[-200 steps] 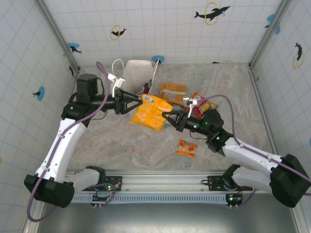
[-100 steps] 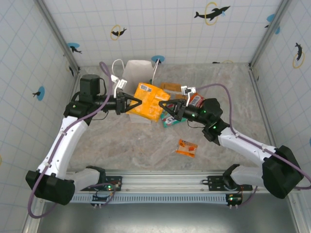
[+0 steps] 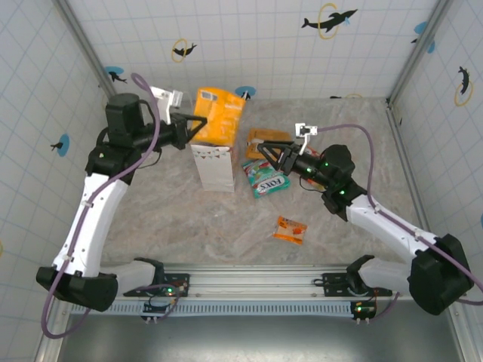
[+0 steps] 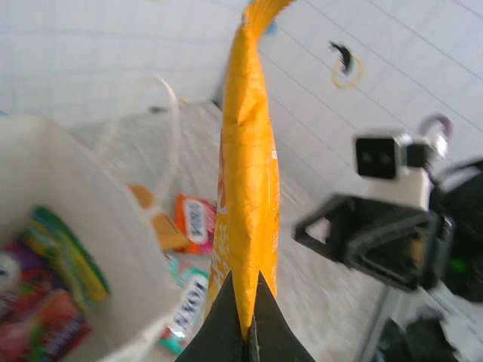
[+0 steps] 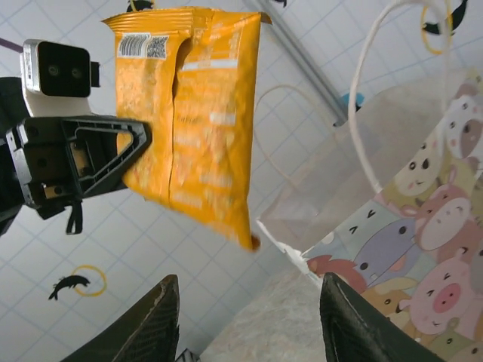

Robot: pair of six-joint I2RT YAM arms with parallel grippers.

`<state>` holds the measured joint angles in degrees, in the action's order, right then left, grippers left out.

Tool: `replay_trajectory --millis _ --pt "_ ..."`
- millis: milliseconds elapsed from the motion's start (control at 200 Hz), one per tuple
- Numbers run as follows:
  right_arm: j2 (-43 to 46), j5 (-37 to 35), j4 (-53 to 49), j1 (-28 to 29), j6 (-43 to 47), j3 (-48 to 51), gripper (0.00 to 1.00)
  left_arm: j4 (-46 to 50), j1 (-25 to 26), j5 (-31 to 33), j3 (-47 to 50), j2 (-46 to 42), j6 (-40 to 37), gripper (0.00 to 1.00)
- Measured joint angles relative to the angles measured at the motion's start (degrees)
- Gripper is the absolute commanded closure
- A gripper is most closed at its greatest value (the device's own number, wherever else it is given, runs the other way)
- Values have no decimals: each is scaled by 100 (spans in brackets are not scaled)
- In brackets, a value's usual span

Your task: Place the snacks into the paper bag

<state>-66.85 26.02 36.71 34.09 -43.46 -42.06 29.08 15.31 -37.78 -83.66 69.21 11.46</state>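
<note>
The left gripper moves outward next, tilts down over the paper bag's opening (image 4: 56, 237) and releases the yellow-orange packet, which juts sideways above the paper bag (image 4: 75, 192).
My left gripper (image 3: 193, 127) is shut on the side edge of the yellow-orange packet (image 3: 218, 115), holding it upright above the open mouth of the paper bag (image 3: 214, 167). In the left wrist view the packet (image 4: 249, 151) rises from the closed fingertips (image 4: 247, 332), and green (image 4: 66, 255) and purple (image 4: 21, 265) packets lie inside the bag (image 4: 75, 192). My right gripper (image 3: 269, 155) is open, right of the bag, with nothing between its fingers (image 5: 155, 324). The teal FOX'S packet (image 3: 266, 178), an orange packet (image 3: 266, 137) and the small orange packet (image 3: 290, 229) lie on the table.
The bag's thin loop handles (image 5: 362, 98) stand up beside the hanging packet (image 5: 192, 113). Tiled walls close in the back and both sides. A red-orange packet (image 4: 195, 221) lies on the stone-patterned tabletop (image 3: 226, 226) beyond the bag.
The left gripper lifted the yellow-orange packet up and back until it hangs over the bag. The right gripper came off the packet and now stands open to the right.
</note>
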Motion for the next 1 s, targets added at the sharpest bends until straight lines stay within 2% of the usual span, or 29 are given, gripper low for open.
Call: replay_trajectory --millis 160,410,615,831,1001 --pt "157 -98 -195 -7 111 20 49 31 0 1128 -636 234 85 97" --pt "184 -245 -754 -42 284 96 49 800 50 2129 -1652 1228 33 96" --pt "195 -442 -1147 -120 315 98 49 1478 492 2874 -1827 1836 -166 95" --pt "208 -516 -1482 -151 345 98 49 2133 1014 3755 -2699 2594 -352 91" --pt "232 -570 -1812 -199 409 98 49 2413 1290 4293 -2946 2942 -398 88"
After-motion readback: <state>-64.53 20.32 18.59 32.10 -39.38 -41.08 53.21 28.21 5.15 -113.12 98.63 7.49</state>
